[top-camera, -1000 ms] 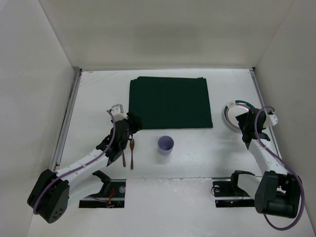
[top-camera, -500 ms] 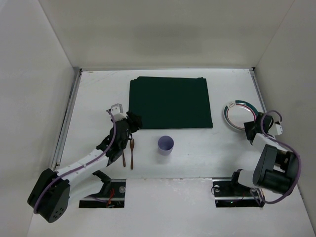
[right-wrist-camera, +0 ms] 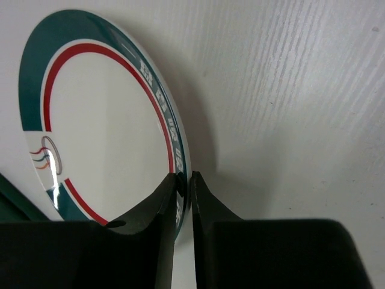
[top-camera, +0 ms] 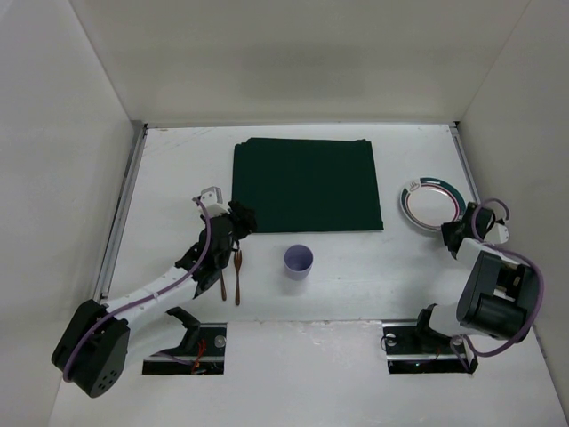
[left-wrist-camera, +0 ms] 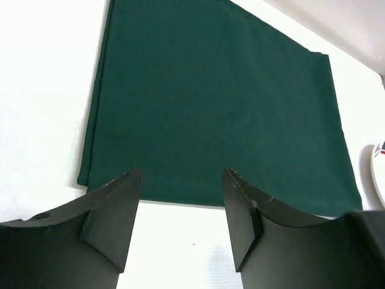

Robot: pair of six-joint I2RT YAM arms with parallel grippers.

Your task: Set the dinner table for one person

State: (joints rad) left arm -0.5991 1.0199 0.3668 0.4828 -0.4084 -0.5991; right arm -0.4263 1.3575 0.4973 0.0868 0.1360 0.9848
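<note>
The right gripper will next lift the plate and then lower it onto the middle of the placemat.
A white plate (top-camera: pixel 430 203) with a teal and red rim lies at the right of the white dinner table (top-camera: pixel 356 289). My right gripper (top-camera: pixel 453 236) is at the plate's near edge. In the right wrist view its jaws (right-wrist-camera: pixel 183 177) are pinched on the rim of the plate (right-wrist-camera: pixel 102 138), one finger above and one below. A dark green placemat (top-camera: pixel 307 185) lies at the centre back. My left gripper (top-camera: pixel 238 218) hovers open by the near left corner of the placemat (left-wrist-camera: pixel 216 108), with nothing between its fingers (left-wrist-camera: pixel 117 211).
A lilac cup (top-camera: pixel 298 261) stands in front of the placemat. A brown fork (top-camera: pixel 237 276) and spoon (top-camera: pixel 224 285) lie side by side under the left arm. White walls enclose the table on three sides.
The right arm pulled back from over the plate to its near edge, and its jaws closed onto the rim. The left arm has not moved.
</note>
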